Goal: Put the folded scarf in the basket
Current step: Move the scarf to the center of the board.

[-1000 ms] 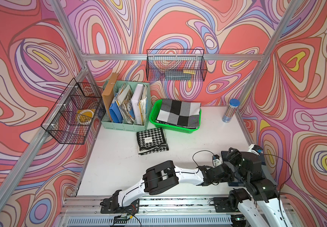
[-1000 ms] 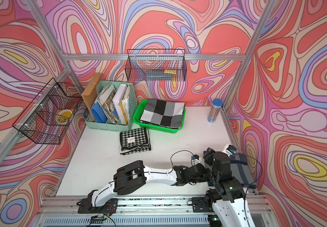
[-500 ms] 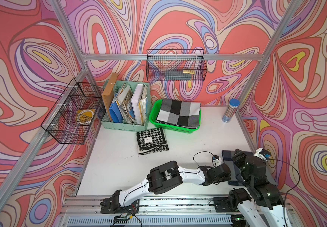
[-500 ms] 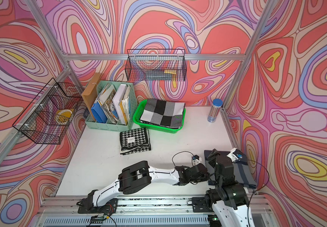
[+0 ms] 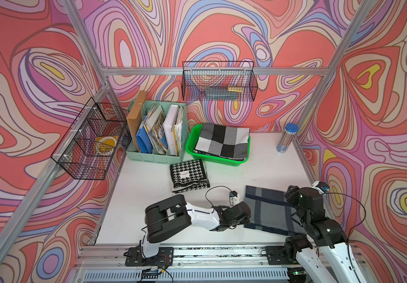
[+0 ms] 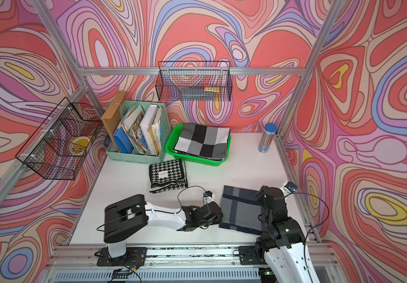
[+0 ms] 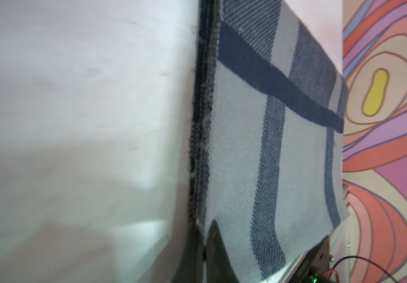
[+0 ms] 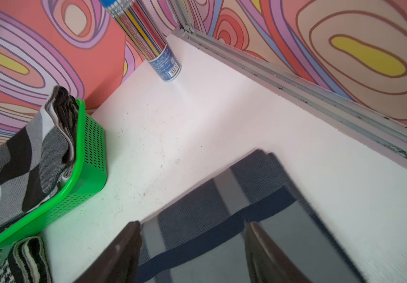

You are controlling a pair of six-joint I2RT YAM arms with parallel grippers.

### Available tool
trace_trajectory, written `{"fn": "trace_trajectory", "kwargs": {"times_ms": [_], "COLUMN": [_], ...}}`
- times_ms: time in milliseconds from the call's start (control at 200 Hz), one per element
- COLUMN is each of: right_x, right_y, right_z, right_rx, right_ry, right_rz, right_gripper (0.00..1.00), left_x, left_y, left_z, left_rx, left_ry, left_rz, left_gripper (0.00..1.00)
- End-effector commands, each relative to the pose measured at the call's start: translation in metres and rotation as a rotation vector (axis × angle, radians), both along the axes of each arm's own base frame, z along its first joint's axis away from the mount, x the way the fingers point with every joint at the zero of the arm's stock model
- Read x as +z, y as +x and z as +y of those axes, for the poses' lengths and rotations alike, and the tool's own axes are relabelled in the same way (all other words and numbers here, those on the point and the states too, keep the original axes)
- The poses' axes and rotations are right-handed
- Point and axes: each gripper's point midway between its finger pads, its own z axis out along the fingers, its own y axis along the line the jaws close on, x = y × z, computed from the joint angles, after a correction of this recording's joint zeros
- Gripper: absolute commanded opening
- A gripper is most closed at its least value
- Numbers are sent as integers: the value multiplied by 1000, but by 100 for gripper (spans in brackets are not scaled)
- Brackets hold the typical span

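Observation:
I should next use my left gripper to pull the scarf's edge toward the tabletop before the houndstooth cloth and release it there, because the scarf reaches under my right gripper.
A folded grey scarf with navy stripes (image 5: 266,210) (image 6: 239,208) lies flat on the white table at the front right. My left gripper (image 7: 206,227) reaches in low from the left and is shut on the scarf's (image 7: 241,147) near-left edge, one finger lying on its top face. The same gripper (image 5: 247,219) (image 6: 221,218) shows at that edge in both top views. My right gripper (image 8: 194,224) hovers open over the scarf's (image 8: 192,210) right part, holding nothing. The bright green basket (image 5: 190,147) (image 6: 170,144) (image 8: 92,152) stands at the back, with a black, white and grey checked cloth (image 5: 223,143) in it.
A houndstooth folded cloth (image 5: 189,175) lies just in front of the basket. A mint file organiser (image 5: 157,137) stands left of it. Two black wire baskets (image 5: 218,84) (image 5: 89,142) hang on the walls. A blue-capped pencil tube (image 5: 287,137) stands at the back right corner.
My left gripper has gone from open to shut at the scarf's edge. The right arm has barely moved and still hovers over the scarf.

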Motion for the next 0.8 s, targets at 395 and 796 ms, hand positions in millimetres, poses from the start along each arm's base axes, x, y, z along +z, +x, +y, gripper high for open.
{"fn": "trace_trajectory", "kwargs": {"times_ms": [395, 796], "right_x": [-85, -109], "right_y": [41, 36], "right_z": [68, 114], "right_rx": [308, 557], "right_ry": [168, 309], "right_rz": [356, 424], "right_gripper": [69, 70], "left_x": [32, 64], "left_y": [-40, -3], "left_z": [222, 234], "left_rx": [200, 275], "left_ry": [331, 288], "left_rz": [-13, -73], "left_gripper": [59, 99]}}
